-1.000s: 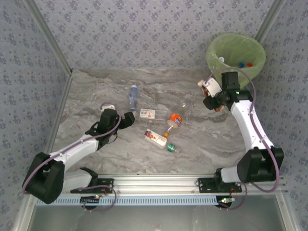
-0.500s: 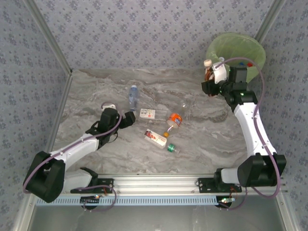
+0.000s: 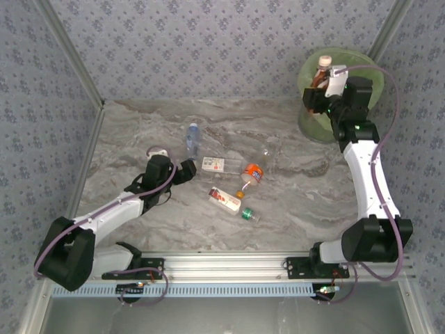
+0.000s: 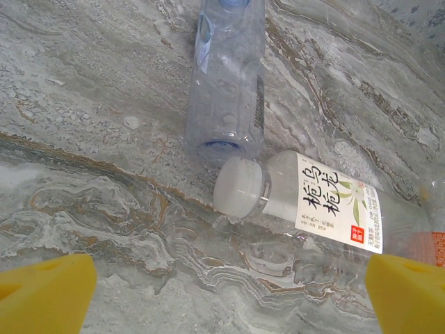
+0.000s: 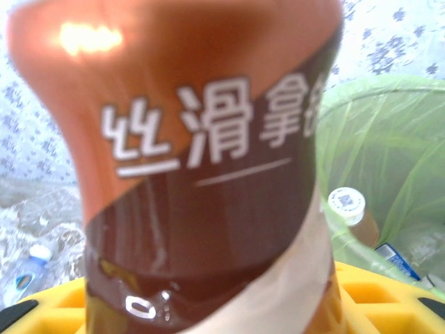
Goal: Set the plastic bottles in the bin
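The coppery brown bottle still hangs by the bin's rim. So my right gripper carries it outward over the middle of the bin's opening (image 3: pixel 352 61) (image 5: pixel 393 188) next and releases it.
My right gripper (image 3: pixel 320 82) is shut on a coppery brown bottle (image 3: pixel 322 69) with a white cap and holds it upright over the near-left rim of the bin (image 3: pixel 361 59), which is lined with a light-green bag. In the right wrist view the brown bottle (image 5: pixel 201 160) stands between my yellow fingers (image 5: pixel 379 299), with the bin's bag (image 5: pixel 389 146) and a capped bottle (image 5: pixel 346 203) inside it behind. My left gripper (image 3: pixel 189 169) hangs open low over the table. Just ahead of it lie a white-labelled bottle (image 4: pixel 327 202) and a clear bottle (image 4: pixel 226 90).
More bottles lie mid-table: a blue-labelled one (image 3: pixel 192 137), an orange-labelled one (image 3: pixel 254 172), a red-white one (image 3: pixel 224 200) and a small green-capped one (image 3: pixel 249 213). Patterned walls close the table at the back and sides. The marble top (image 3: pixel 313 188) on the right is bare.
My right arm has lifted the brown bottle from above the table's right side up and back over the bin's rim. The left arm has hardly moved.
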Motion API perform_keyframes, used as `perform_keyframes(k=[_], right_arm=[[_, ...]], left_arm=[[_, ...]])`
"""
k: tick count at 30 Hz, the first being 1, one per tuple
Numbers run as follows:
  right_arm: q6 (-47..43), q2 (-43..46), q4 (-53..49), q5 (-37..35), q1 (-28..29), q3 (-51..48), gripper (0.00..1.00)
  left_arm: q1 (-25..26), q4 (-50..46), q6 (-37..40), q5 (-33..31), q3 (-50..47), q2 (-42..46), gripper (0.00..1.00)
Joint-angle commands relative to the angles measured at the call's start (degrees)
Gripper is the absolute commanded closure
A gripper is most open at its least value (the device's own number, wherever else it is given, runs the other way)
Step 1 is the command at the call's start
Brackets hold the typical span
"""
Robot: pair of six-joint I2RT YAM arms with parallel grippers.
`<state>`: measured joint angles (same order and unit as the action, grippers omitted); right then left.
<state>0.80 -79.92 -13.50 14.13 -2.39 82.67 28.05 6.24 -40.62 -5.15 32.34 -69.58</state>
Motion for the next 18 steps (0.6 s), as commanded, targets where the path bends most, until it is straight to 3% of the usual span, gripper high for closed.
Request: perform_keyframes(k=[1,12,18], right_arm=[[3.31,-2.21,2.46,-3.19,-0.81,4.20,0.54],[10.31,-14.17,-9.00,-5.10,-6.22,20.05,0.53],[12.57,-19.31,-9.16,-4.90,-7.98,25.12,0.53]], left_arm=[[-0.37,0.79,-0.81,0.84,1.59,-0.12,0.01],[-0.38,0.62,-1.39,0.45,1.15,0.32,0.01],[-0.37,0.31,-1.39,-0.17,0.89,1.15,0.01]])
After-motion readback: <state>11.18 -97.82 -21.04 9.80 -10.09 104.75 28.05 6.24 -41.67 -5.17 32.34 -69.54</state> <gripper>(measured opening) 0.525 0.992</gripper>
